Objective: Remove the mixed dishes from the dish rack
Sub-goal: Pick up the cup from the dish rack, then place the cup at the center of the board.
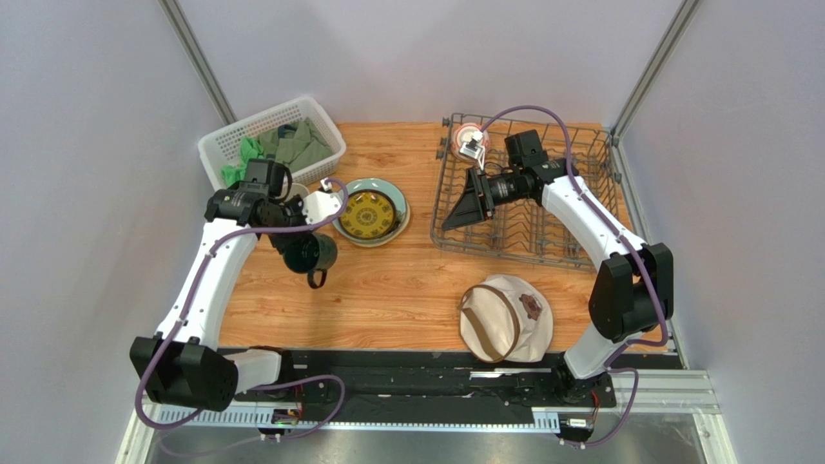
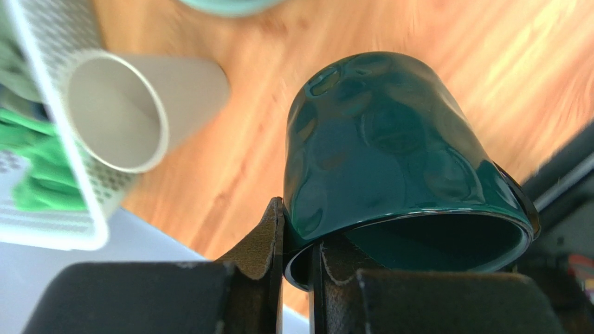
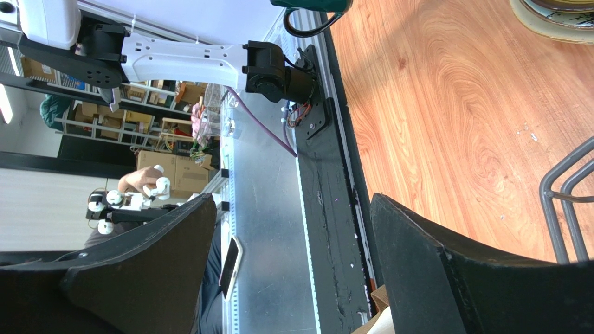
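The bare wood clear of the plates is below my left gripper and to its left in the top view, so my left gripper will next lower the mug [image 1: 312, 253] and release it there.
My left gripper [image 2: 298, 268] is shut on the rim of the dark green mug [image 2: 390, 153], one finger inside and one outside. In the top view the mug [image 1: 312, 253] is over the wooden table, left of the pale green plate [image 1: 391, 220], which carries the small dark yellow-patterned plate [image 1: 371, 215]. The beige tumbler [image 2: 125, 111] stands upright beside the white basket. My right gripper [image 1: 465, 208] is open and holds nothing, at the left edge of the dish rack [image 1: 581, 208]. The patterned bowl [image 1: 469, 131] sits in the rack's far left corner.
A white lattice basket [image 1: 225, 147] with green cloths stands at the back left. A round beige hat [image 1: 504, 317] lies near the front edge, right of centre. The right wrist view shows the rack's wire edge [image 3: 565, 202] and the black base rail [image 3: 328, 209].
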`<state>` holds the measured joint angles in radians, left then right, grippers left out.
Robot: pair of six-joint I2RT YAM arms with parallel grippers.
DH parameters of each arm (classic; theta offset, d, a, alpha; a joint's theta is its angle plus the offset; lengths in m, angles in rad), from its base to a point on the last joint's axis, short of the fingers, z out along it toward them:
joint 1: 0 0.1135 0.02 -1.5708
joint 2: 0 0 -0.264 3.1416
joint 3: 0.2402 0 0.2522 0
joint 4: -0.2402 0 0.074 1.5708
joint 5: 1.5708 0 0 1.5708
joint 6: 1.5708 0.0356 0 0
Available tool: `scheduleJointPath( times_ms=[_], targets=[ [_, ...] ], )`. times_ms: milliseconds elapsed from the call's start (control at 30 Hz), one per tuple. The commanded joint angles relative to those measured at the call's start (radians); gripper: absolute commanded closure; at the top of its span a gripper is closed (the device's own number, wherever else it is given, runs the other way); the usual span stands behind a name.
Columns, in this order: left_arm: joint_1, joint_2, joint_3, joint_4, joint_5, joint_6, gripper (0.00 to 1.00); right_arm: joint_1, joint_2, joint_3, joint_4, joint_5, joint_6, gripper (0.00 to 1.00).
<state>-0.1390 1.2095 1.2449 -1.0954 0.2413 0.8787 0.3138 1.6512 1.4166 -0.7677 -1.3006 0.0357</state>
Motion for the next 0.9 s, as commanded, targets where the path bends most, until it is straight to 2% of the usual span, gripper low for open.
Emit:
scheduleJointPath(
  times_ms=[0, 267, 867],
  targets=[
    [0.076, 0.053, 0.028, -0.139, -0.065, 0.141, 1.0, 0.004, -0.025, 0.038, 0.001, -0.002, -0.023, 0.15],
    [0.196, 0.199, 0.051, -0.167, -0.106, 0.203, 1.0, 0.004, -0.033, 0.036, 0.001, -0.002, -0.023, 0.15],
    [0.234, 0.456, 0.116, -0.092, -0.157, 0.157, 1.0, 0.004, -0.044, 0.024, -0.002, 0.004, -0.033, 0.15]
  ],
)
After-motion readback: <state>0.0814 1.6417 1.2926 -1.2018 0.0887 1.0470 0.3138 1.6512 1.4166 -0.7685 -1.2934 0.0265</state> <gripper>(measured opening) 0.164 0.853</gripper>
